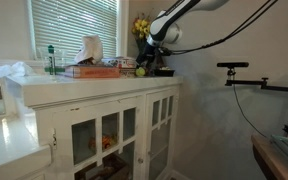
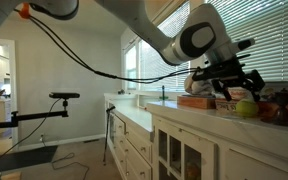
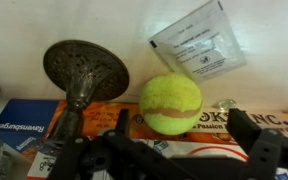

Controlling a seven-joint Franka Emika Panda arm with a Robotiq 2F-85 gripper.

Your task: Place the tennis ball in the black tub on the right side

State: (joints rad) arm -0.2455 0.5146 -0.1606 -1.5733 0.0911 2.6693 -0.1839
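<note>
The tennis ball (image 2: 246, 108) (image 3: 170, 103) sits below my gripper, between its spread fingers, so I will lower the gripper until they straddle the ball and then close it.
The tennis ball (image 3: 170, 103), fuzzy yellow-green, rests on top of the white cabinet. It also shows in both exterior views (image 1: 140, 70) (image 2: 246, 108). My gripper (image 3: 184, 132) is open just above it, with one dark finger on each side of the ball and a gap to each. The gripper also shows in both exterior views (image 1: 150, 56) (image 2: 234, 88). A low dark shape just beyond the ball in an exterior view (image 1: 163, 70) may be the black tub; I cannot tell for sure.
A dark metal round stand (image 3: 84, 66) rises close beside the ball. A white packet (image 3: 202, 40) lies behind it. A flat box (image 1: 89, 52) with a white cloth on it, a green upright thing and yellow flowers (image 1: 141, 27) stand on the white cabinet (image 1: 104, 120). The cabinet edge is close.
</note>
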